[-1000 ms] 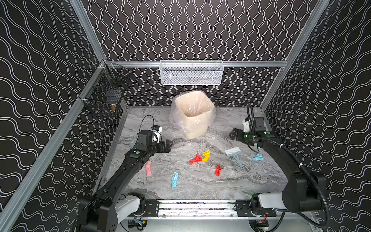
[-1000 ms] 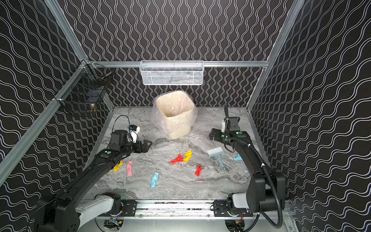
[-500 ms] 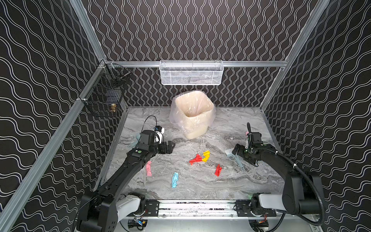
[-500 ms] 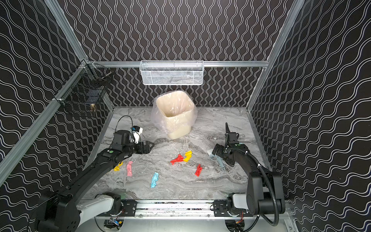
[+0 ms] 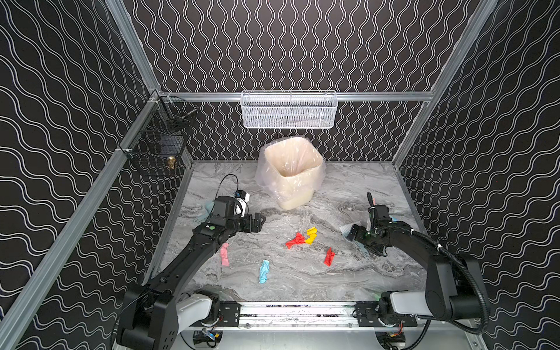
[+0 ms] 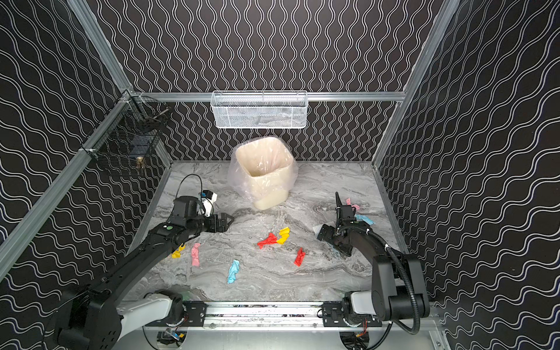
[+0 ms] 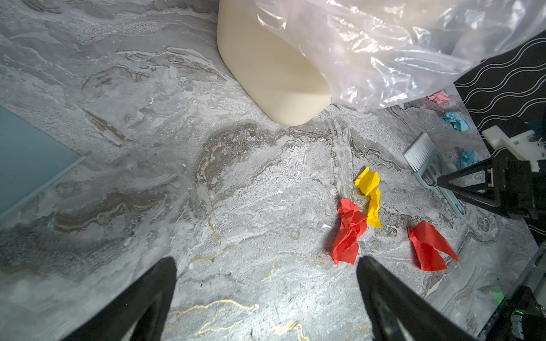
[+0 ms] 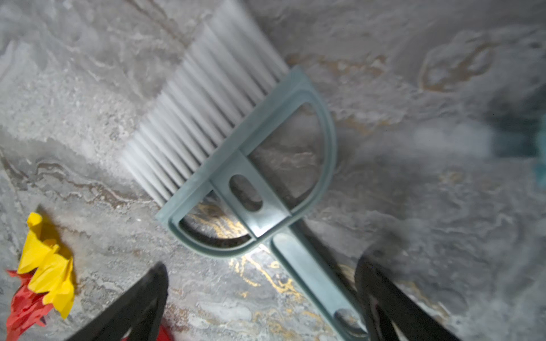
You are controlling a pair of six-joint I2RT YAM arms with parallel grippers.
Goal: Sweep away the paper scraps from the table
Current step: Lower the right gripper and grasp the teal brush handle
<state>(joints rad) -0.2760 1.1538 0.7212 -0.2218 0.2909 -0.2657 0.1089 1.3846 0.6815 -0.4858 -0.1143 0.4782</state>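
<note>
My right gripper turns in line with the brush (image 8: 236, 133) next and lowers to close around the handle near the head (image 8: 311, 272), which slants between the open fingers.
Paper scraps lie across the marble table (image 5: 303, 281): a red (image 5: 295, 241) and a yellow one (image 5: 310, 235) together, another red (image 5: 329, 256), a light blue (image 5: 264, 271) and a pink one (image 5: 224, 254). More pink (image 6: 353, 206) and light blue scraps (image 6: 363, 218) lie at the far right. My left gripper (image 5: 260, 222) hovers open over bare table, its jaws (image 7: 267, 261) empty. My right gripper (image 8: 263, 265) is open, low over the pale blue brush (image 8: 236, 133), whose handle runs between the fingers without being gripped.
A cream bin with a clear liner (image 5: 292, 172) stands at the back centre. A pale blue dustpan (image 5: 207, 209) lies behind my left arm. A white mesh basket (image 5: 288, 110) and a black wire basket (image 5: 160, 142) hang on the walls. An aluminium rail (image 5: 297, 312) edges the front.
My right gripper has come forward from the back right and dropped over the brush handle. The left gripper has drifted slightly rightward. Both stayed open.
</note>
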